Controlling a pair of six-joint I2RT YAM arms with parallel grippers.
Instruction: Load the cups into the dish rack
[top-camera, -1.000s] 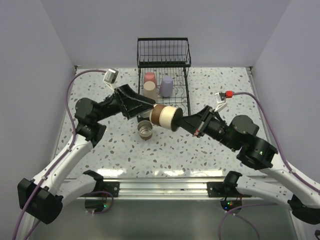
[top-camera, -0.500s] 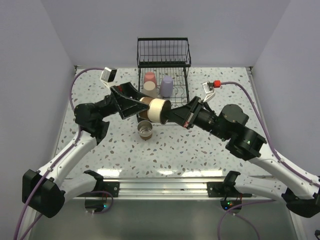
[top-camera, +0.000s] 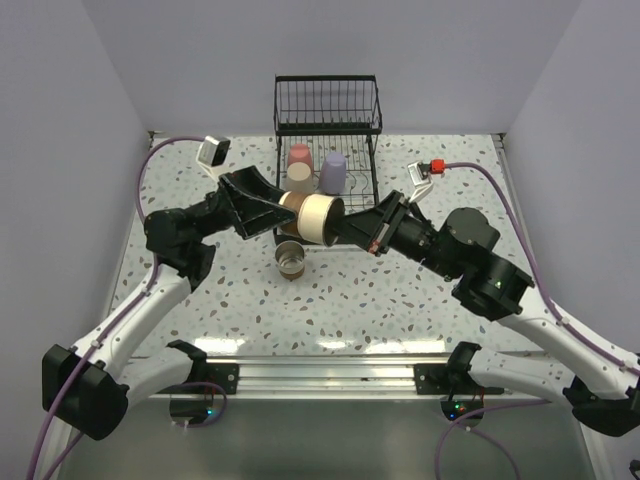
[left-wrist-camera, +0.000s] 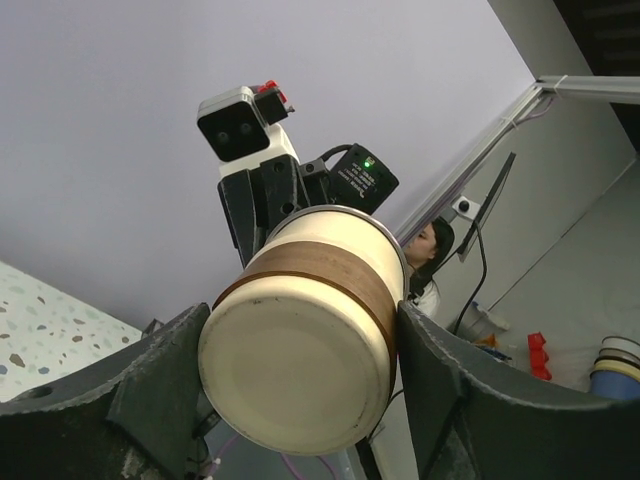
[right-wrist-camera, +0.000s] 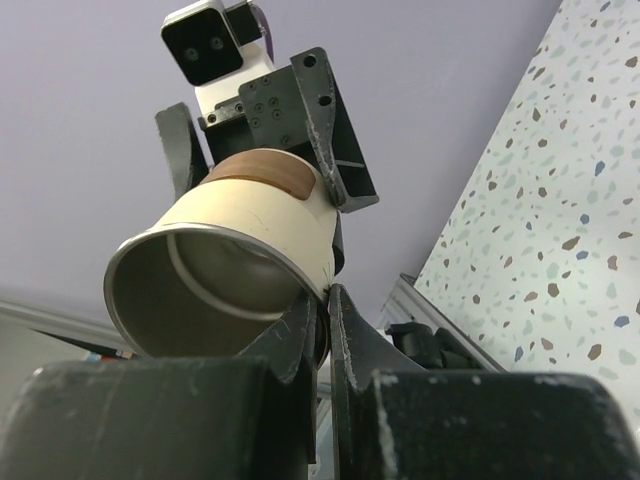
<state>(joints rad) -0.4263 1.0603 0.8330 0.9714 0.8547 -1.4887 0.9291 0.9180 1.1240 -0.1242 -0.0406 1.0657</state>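
I will next move my left gripper to bare wires of the dish rack beside the lavender cup (top-camera: 333, 172) below it, to its right in the top view, then tilt the cream cup's rim down, lower and release.
A cream cup with a brown band and a shiny metal inside (top-camera: 314, 217) hangs on its side in the air between both grippers, in front of the black wire dish rack (top-camera: 328, 95). My right gripper (top-camera: 345, 228) is shut on its rim, one finger inside and one outside, as the right wrist view shows (right-wrist-camera: 327, 300) on the cup (right-wrist-camera: 250, 235). My left gripper (top-camera: 288, 210) spans the cup's base (left-wrist-camera: 300, 350), a pad against each side. A pink cup (top-camera: 299, 155), a beige cup (top-camera: 298, 180) and a lavender cup (top-camera: 333, 172) stand upside down in the rack's tray.
A brown cup with a metallic inside (top-camera: 290, 261) stands upright on the speckled table just below the held cup. White walls close the table at the left, back and right. Both arms' cables arc above the table's sides.
My right gripper has carried the cup up and to the left, into the left gripper's fingers. The left gripper has drawn back a little and now flanks the cup's base.
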